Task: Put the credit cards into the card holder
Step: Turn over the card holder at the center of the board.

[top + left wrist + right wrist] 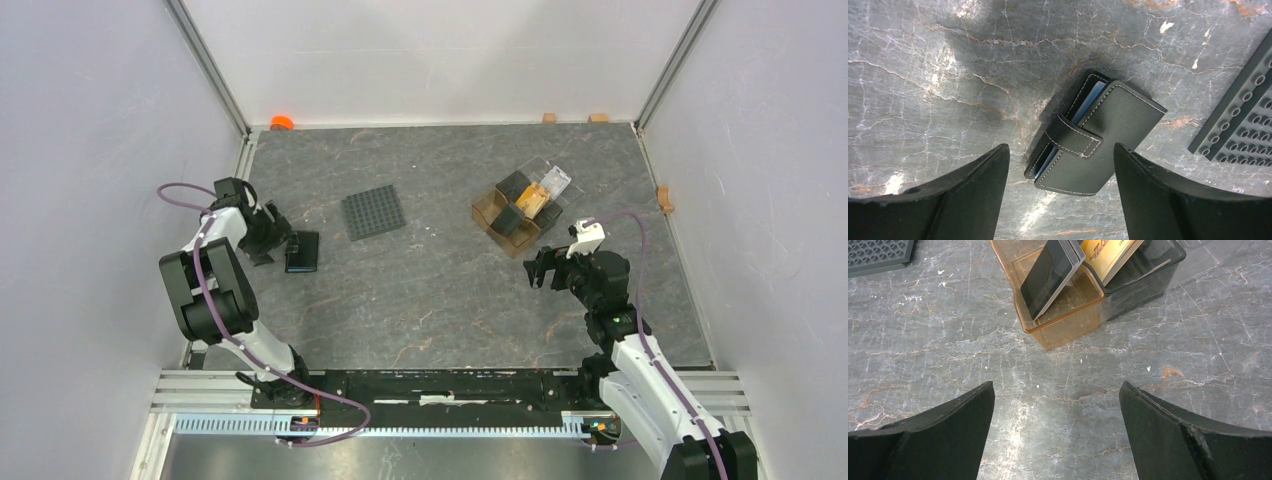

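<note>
The fastened tab is holding the wallet shut, so my left gripper needs to lower toward the wallet next and close on the strap tab at its stitched edge (292,246) (1066,134).
The card holder (302,252) is a black wallet lying shut on the table at the left. In the left wrist view the card holder (1108,130) has its strap tab (1075,139) fastened, with pale blue showing at its edge. My left gripper (268,240) is open and empty, and its jaws stand to either side of the wallet's near end (1060,147). The credit cards (535,197) stand in the brown box (505,218). In the right wrist view a dark-faced stack (1050,275) and a tan-orange card (1108,255) show. My right gripper (545,268) is open and empty, short of the box (1056,386).
A black gridded mat (373,212) lies between the wallet and the box, and shows in the left wrist view (1243,125). A clear plastic tray (556,180) leans behind the brown box. An orange object (281,122) and small tan blocks (549,117) sit by the back wall.
</note>
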`<state>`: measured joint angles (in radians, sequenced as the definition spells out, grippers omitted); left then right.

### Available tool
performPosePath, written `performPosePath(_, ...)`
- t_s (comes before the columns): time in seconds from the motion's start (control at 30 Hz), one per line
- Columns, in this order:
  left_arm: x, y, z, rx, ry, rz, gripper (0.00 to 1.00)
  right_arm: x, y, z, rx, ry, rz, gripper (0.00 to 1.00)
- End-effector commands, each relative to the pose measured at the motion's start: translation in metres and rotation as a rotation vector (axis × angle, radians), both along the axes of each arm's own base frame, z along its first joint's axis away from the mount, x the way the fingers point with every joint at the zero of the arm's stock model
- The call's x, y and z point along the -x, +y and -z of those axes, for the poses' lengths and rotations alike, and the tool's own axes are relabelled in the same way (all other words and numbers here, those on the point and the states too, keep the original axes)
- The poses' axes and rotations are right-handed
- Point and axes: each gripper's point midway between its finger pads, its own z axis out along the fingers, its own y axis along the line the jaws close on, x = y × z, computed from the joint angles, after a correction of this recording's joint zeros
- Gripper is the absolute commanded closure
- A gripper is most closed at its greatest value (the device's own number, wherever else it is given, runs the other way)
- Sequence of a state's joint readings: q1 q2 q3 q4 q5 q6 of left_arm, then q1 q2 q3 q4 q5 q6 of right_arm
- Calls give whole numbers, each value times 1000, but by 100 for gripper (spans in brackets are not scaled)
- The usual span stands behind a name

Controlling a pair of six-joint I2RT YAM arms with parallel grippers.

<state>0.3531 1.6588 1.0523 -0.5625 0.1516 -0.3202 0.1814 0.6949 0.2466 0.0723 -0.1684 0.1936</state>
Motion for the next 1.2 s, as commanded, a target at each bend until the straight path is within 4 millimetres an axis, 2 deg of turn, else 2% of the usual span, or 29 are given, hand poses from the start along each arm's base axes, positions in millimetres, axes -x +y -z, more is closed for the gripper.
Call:
performPosePath(0.0,-7,10,1,-22,-1,60,21,-3,4,-9,-4,-45,-26,2)
performPosePath(0.2,-7,1,18,37,31,112,33,-3,3,-8,-1,-49,-22,2)
performPosePath(0.47,-6,-20,36,148,46,173,49,-2,3,-8,1,-48,-22,2)
performPosePath(0.53,-6,-25,40,165,56,187,57,-2,3,-7,2,-47,-19,2)
performPosePath(0.63,-6,-31,38,157,63,206,77,-2,3,-7,2,-45,-19,2)
performPosePath(0.67,-7,-34,34,151,57,215,83,-2,3,-6,4,-41,-20,2)
performPosePath(0.83,-8,-49,-4,26,-6,272,98,-2,2,-4,5,-34,-19,2)
performPosePath(0.97,-2,-65,-53,-250,-101,340,98,-2,3,-2,6,-21,-22,2)
performPosePath(1.0,0,-77,-64,-319,-126,377,98,-2,3,-2,5,-19,-24,2)
performPosePath(1.17,28,-96,-120,-564,-230,347,98,0,4,7,10,16,-28,2)
